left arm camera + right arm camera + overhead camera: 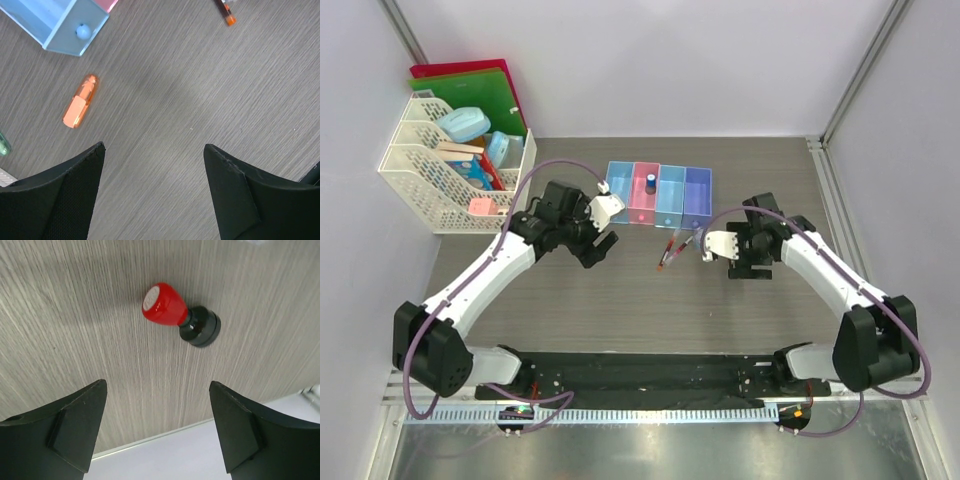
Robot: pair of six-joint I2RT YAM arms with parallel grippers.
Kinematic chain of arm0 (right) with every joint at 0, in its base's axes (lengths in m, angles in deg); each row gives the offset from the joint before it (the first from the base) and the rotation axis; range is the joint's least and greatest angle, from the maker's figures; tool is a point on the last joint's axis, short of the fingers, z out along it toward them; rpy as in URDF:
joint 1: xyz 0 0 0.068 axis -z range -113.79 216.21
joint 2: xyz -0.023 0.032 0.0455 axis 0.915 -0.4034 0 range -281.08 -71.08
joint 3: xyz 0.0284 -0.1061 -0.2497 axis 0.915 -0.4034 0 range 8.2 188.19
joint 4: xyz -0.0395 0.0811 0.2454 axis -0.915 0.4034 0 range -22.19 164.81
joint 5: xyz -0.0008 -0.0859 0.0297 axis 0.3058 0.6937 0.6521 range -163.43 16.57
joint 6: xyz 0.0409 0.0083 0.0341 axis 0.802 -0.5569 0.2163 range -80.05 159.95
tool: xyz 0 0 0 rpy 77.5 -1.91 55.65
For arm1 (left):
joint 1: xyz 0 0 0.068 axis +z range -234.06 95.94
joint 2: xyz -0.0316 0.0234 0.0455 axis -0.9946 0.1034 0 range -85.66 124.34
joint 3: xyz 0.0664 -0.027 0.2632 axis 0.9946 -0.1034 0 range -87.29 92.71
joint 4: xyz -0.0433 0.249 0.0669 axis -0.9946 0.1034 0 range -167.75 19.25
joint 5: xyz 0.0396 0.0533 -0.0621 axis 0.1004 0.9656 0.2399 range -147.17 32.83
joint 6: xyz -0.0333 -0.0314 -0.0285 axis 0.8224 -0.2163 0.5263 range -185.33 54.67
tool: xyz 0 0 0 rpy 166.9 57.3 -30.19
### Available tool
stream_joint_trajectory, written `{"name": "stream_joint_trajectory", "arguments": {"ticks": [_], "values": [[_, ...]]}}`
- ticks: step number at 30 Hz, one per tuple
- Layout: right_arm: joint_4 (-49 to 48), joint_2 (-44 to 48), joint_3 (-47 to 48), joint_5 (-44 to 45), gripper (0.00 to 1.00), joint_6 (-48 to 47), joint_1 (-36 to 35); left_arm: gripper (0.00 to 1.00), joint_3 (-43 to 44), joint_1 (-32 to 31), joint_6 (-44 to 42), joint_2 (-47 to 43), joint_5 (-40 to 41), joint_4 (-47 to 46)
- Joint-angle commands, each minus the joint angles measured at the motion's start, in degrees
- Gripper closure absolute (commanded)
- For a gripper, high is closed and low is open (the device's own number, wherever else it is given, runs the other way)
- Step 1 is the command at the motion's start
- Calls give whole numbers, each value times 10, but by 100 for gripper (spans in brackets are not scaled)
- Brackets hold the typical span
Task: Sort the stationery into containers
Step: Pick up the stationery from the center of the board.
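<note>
The stamp's red cap lies below my right gripper, to its left in the top view, lined up with the finger gap, so I'll descend that way around it.
The containers are a row of four joined bins, light blue, pink, light blue and purple-blue, at the back centre. A small piece lies in the pink bin. Two thin red-and-black pens lie in front of the bins. My left gripper is open over bare table. An orange marker lies ahead to its left, near a light blue bin, and a green piece shows at the frame's edge. My right gripper is open, with a red stamp on a black base ahead of it.
A white lattice rack with boxes and red and green folders stands at the back left. The table's edge and a white wall run close under my right gripper. One pen's tip shows at the top of the left wrist view.
</note>
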Motion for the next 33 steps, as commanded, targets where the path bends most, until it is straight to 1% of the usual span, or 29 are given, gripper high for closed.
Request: {"name": "stream_joint_trajectory", "arguments": {"ticks": [1, 8, 9, 10, 13, 20, 21, 25, 28, 33], "values": [[1, -40, 41, -20, 11, -81, -2, 20, -15, 0, -9, -23, 22, 13], [-3, -120, 64, 13, 15, -114, -26, 20, -25, 0, -11, -24, 38, 21], [-7, -131, 67, 13, 16, -114, -28, 19, -25, 0, -10, -24, 37, 22], [-10, -147, 69, 33, 17, -113, -31, 19, -22, 0, -9, -23, 38, 22], [-15, -172, 78, 38, 21, -105, -40, 19, -21, 0, -9, -22, 40, 28], [-35, -201, 72, 43, 26, -98, -44, 19, -22, 1, -8, -25, 39, 29], [-42, -203, 71, 43, 28, -97, -44, 19, -22, 1, -7, -26, 37, 29], [-69, -215, 61, 42, 32, -94, -46, 19, -23, 1, -5, -28, 36, 29], [-86, -223, 60, 45, 36, -92, -46, 19, -23, 1, -3, -30, 35, 31], [-94, -229, 53, 46, 52, -88, -51, 19, -21, 2, -3, -32, 33, 32]]}}
